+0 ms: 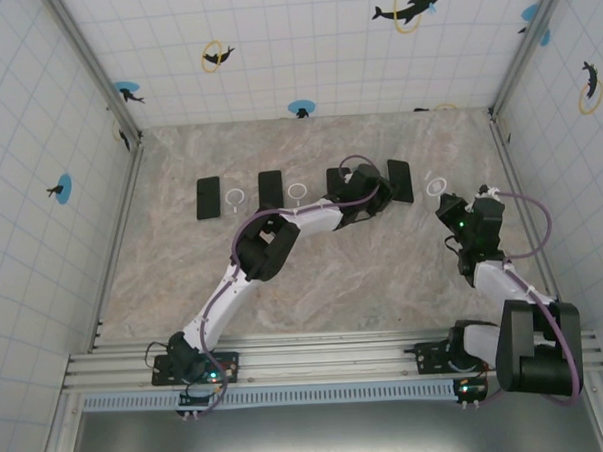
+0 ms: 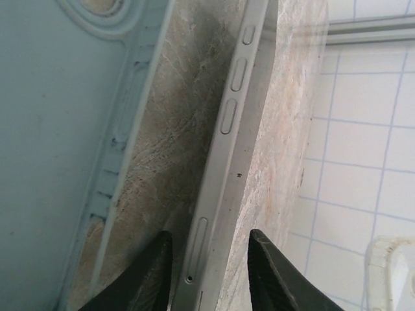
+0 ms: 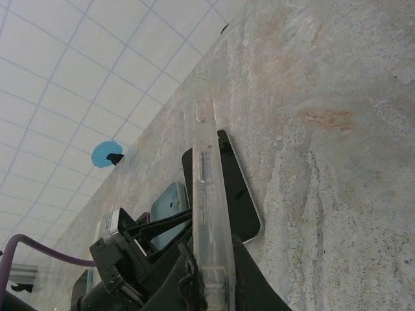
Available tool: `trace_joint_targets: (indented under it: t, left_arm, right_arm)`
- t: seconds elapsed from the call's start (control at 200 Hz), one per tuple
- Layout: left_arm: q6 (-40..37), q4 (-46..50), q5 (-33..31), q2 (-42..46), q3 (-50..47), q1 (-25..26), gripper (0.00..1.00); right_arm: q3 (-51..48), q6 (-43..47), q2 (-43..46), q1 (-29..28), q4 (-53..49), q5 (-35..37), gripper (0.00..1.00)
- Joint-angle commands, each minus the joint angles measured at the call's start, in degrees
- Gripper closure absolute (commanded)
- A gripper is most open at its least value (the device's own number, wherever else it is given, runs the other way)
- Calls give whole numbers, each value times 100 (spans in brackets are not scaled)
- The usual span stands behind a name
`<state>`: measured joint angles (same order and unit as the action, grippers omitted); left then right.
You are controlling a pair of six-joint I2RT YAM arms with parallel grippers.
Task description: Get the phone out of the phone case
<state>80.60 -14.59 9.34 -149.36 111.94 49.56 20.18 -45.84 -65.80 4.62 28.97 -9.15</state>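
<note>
The clear phone case (image 3: pixel 209 207) is already empty, so I will lower my right gripper toward the bare tabletop (image 3: pixel 279 181) beside the black phone and let go of the case there.
In the left wrist view the phone's silver side edge (image 2: pixel 228 129), with its buttons and SIM slot, runs between my left gripper's (image 2: pixel 209 234) fingers. The jaws stand open, with a gap between the edge and each fingertip. In the top view the left gripper (image 1: pixel 378 195) is at the back row, beside a black phone (image 1: pixel 401 180). My right gripper (image 3: pixel 217 278) is shut on the clear phone case (image 3: pixel 209 207), held edge-on above the table. Behind the case a black phone (image 3: pixel 238 194) lies flat on the table. The right gripper (image 1: pixel 459 219) is right of the left one.
Three more black phones (image 1: pixel 208 197) (image 1: pixel 270 189) lie in the back row, with white rings (image 1: pixel 235 198) (image 1: pixel 297 192) (image 1: pixel 438 185) between them. A light-blue phone case (image 2: pixel 52 142) lies left of the left fingers. Tiled walls (image 1: pixel 38 147) enclose the marble table (image 1: pixel 364 283).
</note>
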Motion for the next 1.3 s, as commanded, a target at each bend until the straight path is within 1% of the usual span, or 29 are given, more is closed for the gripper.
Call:
trace_joint_targets:
  t: [0.0, 0.12, 0.415, 0.606, 0.851, 0.971, 1.031, 1.051, 1.186, 1.296]
  left_arm:
    - [-313, 272, -108, 211, 203, 54, 63]
    - [-580, 469, -164, 318, 197, 54, 58]
    - [-1058, 812, -157, 578, 145, 56, 53]
    - [-1233, 817, -223, 733, 81, 45, 51]
    - [-1615, 800, -200, 1045, 75, 10, 48]
    - [-1911, 834, -68, 1306, -4, -33, 45]
    - [-2043, 794, 7, 1409, -181, -75, 43]
    - [-2059, 758, 46, 1652, -258, -91, 42]
    - [-2135, 497, 181, 2156, -863, -219, 39]
    - [-2149, 335, 250, 2519, -1336, -330, 37]
  right_arm:
    - [-85, 146, -61, 48, 311, -1, 98]
    - [-28, 276, -130, 47, 233, 36, 98]
    - [149, 556, -550, 47, 351, 169, 98]
    - [327, 670, -873, 44, 448, 220, 98]
    - [537, 718, -1595, 99, 1124, 78, 97]
    - [722, 514, -2110, 173, 1489, -112, 97]
    - [855, 443, -2391, 198, 1607, -226, 96]
    - [904, 428, -2472, 197, 1631, -255, 96]
    - [1197, 314, -3003, 244, 1858, -438, 96]
    - [1449, 300, -3330, 250, 1855, -568, 93]
